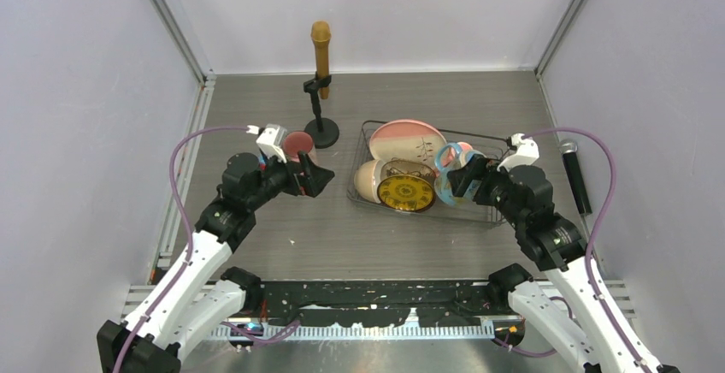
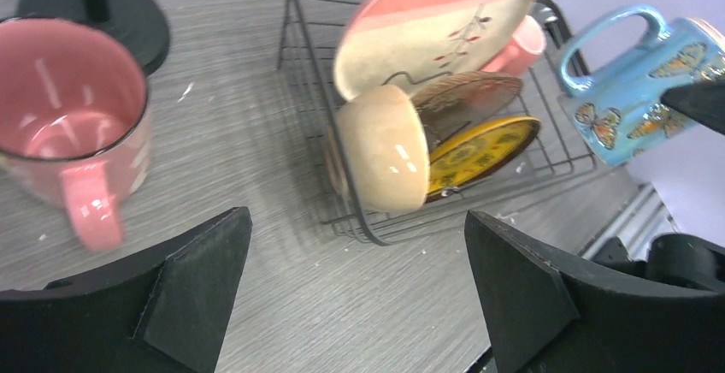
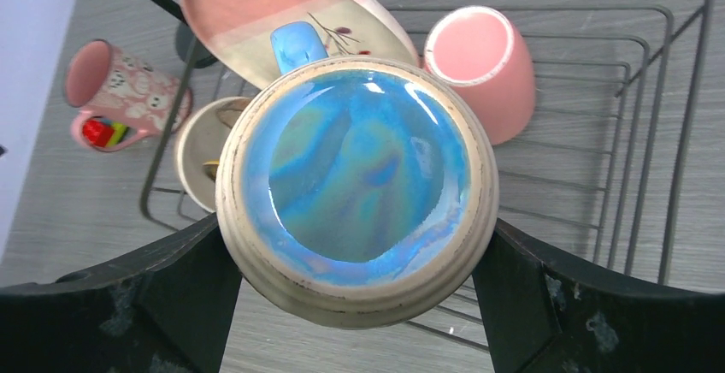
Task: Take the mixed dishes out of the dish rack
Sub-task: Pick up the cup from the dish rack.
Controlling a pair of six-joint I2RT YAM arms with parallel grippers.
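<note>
My left gripper moves across over the rack (image 1: 492, 219) next, onto the blue butterfly mug's handle (image 1: 440, 156), which sticks out free to the gripper's right in the top view.
The black wire dish rack (image 1: 492, 219) holds a large pink-and-cream plate (image 1: 406, 139), a cream bowl (image 1: 368, 180), a brownish bowl (image 1: 409, 168), a small yellow patterned plate (image 1: 406, 193) and a pink mug (image 3: 483, 65). My right gripper (image 1: 466, 176) is shut on a blue butterfly mug (image 3: 359, 185), held on its side over the rack's right half. A pink mug (image 1: 297, 145) stands upright on the table left of the rack. My left gripper (image 1: 312, 178) is open and empty just in front of that mug (image 2: 73, 125), with the rack (image 2: 295, 14) ahead of it.
A black round-based microphone stand (image 1: 321, 129) with a tan microphone (image 1: 321, 44) stands behind the pink mug; its base shows in the left wrist view (image 2: 85, 9). A black hand microphone (image 1: 574, 172) lies right of the rack. Walls close in the table.
</note>
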